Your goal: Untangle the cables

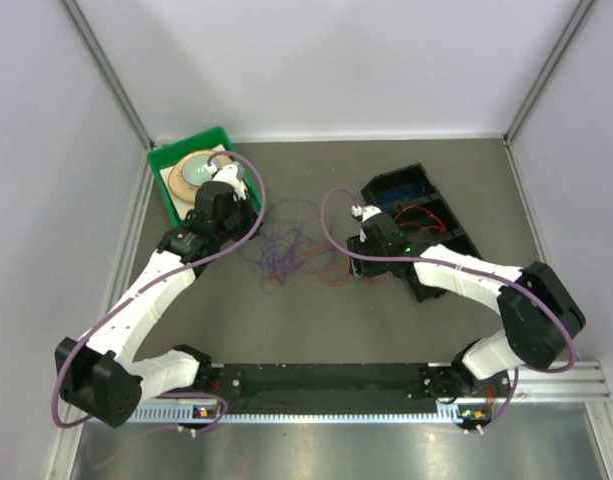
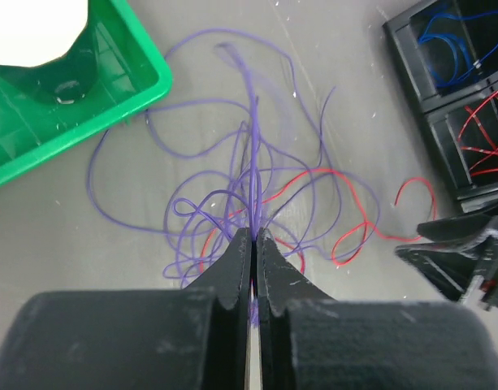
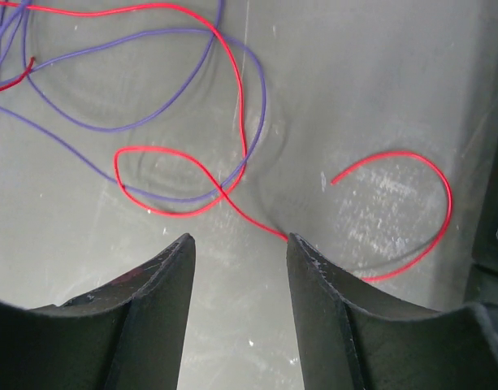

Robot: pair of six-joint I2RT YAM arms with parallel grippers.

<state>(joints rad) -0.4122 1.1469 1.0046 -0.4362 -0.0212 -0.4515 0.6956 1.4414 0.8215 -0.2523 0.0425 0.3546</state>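
Note:
My right gripper lowers and shifts toward the tangle next, over the loop's crossing (image 1: 345,266) (image 3: 223,192) in the red cable.
The cables (image 1: 284,248) form a loose purple and red tangle on the grey table between the two arms. My left gripper (image 2: 254,236) is shut on a strand of purple cables (image 2: 250,154), which hang slack and curving at the tangle; in the top view the left gripper (image 1: 248,238) sits at the tangle's left edge. My right gripper (image 3: 240,240) stands open low over the table with nothing between its jaws. A red cable (image 3: 236,106) loops just ahead of it and runs behind the right fingertip (image 3: 301,248). A purple cable (image 3: 151,123) crosses that loop.
A black compartment box (image 1: 456,235) at the right holds blue cables (image 2: 443,49) and red cables (image 2: 480,130). A green tray (image 1: 186,148) with a round white-and-tan object stands at the back left. Metal rails and grey walls frame the table.

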